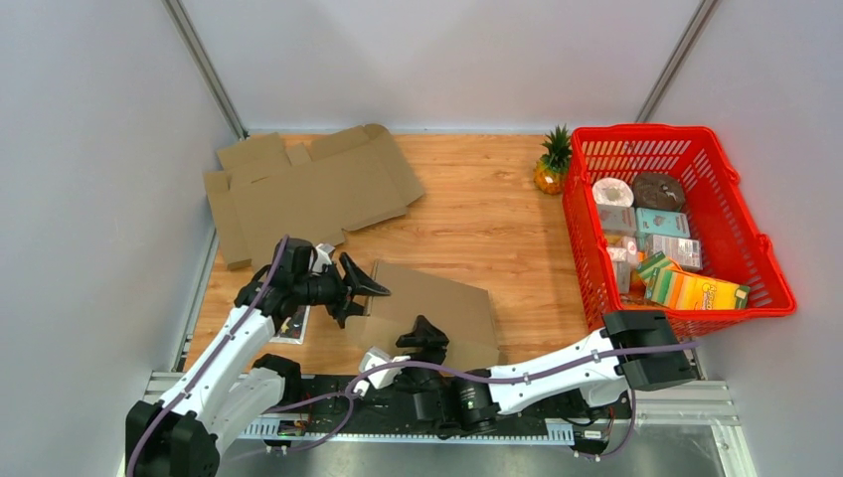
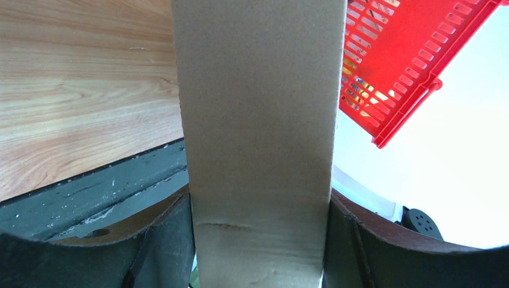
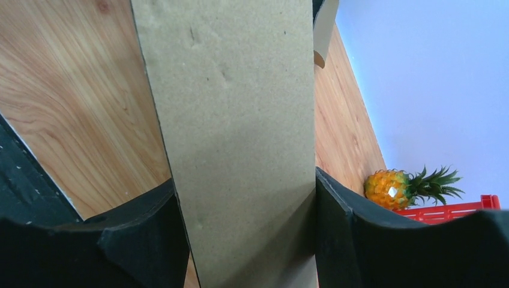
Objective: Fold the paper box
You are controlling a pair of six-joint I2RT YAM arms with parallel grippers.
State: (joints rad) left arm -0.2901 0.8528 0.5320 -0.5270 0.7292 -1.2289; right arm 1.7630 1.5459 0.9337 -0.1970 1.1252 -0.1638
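Note:
The right gripper swings outward and tips fingers-down next, standing the box on the table, then releases it, since the box's broad side [image 1: 435, 295] lies outward of the gripper.
The brown paper box [image 1: 437, 308] lies folded up near the table's front middle. My left gripper [image 1: 360, 290] holds its left end, and my right gripper [image 1: 422, 336] holds its near edge. In the left wrist view a cardboard wall [image 2: 258, 120] fills the whole gap between the two fingers [image 2: 159, 246], which press on both its sides. In the right wrist view the cardboard [image 3: 234, 120] likewise spans the gap between both fingers [image 3: 360, 240]. Both grippers are shut on the box.
A flat unfolded cardboard sheet [image 1: 308, 189] lies at the back left. A red basket [image 1: 765, 248] of groceries stands at the right, with a small pineapple [image 1: 552, 164] to the left of it. A small flat card [image 1: 293, 325] lies under the left arm.

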